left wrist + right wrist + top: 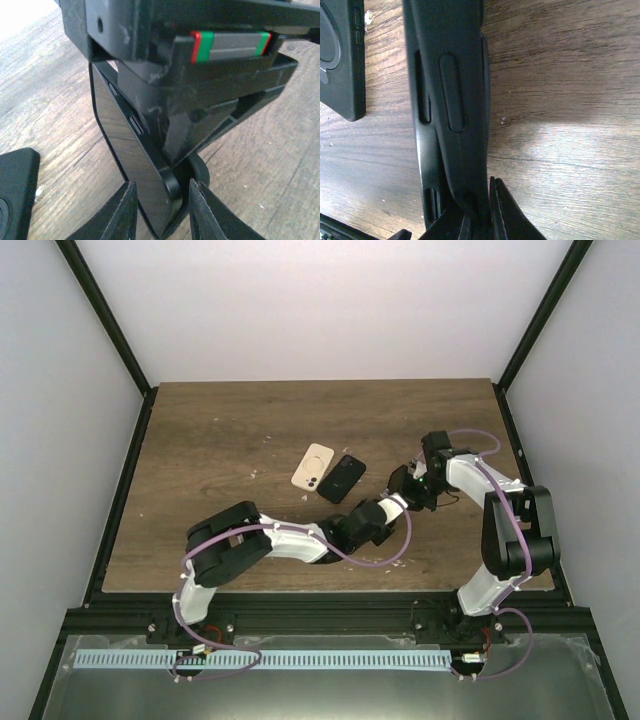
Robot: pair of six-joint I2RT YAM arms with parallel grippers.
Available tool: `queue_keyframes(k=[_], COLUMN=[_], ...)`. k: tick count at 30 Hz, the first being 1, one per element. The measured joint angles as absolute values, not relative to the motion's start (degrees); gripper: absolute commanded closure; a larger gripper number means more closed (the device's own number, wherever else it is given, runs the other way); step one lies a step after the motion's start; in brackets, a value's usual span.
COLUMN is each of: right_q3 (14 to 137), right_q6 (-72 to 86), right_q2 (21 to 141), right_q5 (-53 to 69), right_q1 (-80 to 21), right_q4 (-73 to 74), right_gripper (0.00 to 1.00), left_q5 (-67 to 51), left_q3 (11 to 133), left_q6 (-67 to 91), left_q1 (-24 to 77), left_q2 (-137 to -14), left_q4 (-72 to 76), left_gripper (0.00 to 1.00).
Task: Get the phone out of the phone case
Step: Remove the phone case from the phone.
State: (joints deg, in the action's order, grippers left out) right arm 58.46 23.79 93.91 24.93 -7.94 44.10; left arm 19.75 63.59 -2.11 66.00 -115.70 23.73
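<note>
The bare tabletop is below my right gripper and to its right in the top view. So I need to carry the case that way, lower it flat and let go.
A black phone (125,135) in a black phone case (455,75) is held on edge just above the table between my two grippers, right of centre in the top view (402,492). My left gripper (162,215) straddles the phone's near corner, with its fingers (122,212) pressed against the glass and the case rim (202,172), which bulges away from the phone there. My right gripper (482,220) is shut on the case's edge, and the phone's side (422,150) shows beside it. In the top view, the left gripper (392,503) and right gripper (412,483) meet.
A second black case (341,478) lies flat on the wooden table (220,440), just left of the grippers. It also shows in the left wrist view (15,200) and the right wrist view (340,55). A cream phone-shaped item (313,467) lies beside it. Side walls enclose the table.
</note>
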Motion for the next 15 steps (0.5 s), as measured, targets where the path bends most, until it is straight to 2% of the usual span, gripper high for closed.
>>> queue_keyframes(k=[10, 15], right_q3=[57.9, 57.9], right_q6=[22.7, 22.3], right_q2=[93.9, 93.9], right_q5=[26.5, 27.6], right_q1=[-7.9, -7.9], right_q4=[42.6, 41.6], right_gripper=[0.99, 0.99], left_q5=[24.3, 26.8], left_q3=[67.5, 67.8], left_q6=[-4.1, -5.7], left_q1=[66.0, 66.1], left_q2=[-118.6, -119.1], left_q4=[22.0, 22.5], left_gripper=[0.72, 0.81])
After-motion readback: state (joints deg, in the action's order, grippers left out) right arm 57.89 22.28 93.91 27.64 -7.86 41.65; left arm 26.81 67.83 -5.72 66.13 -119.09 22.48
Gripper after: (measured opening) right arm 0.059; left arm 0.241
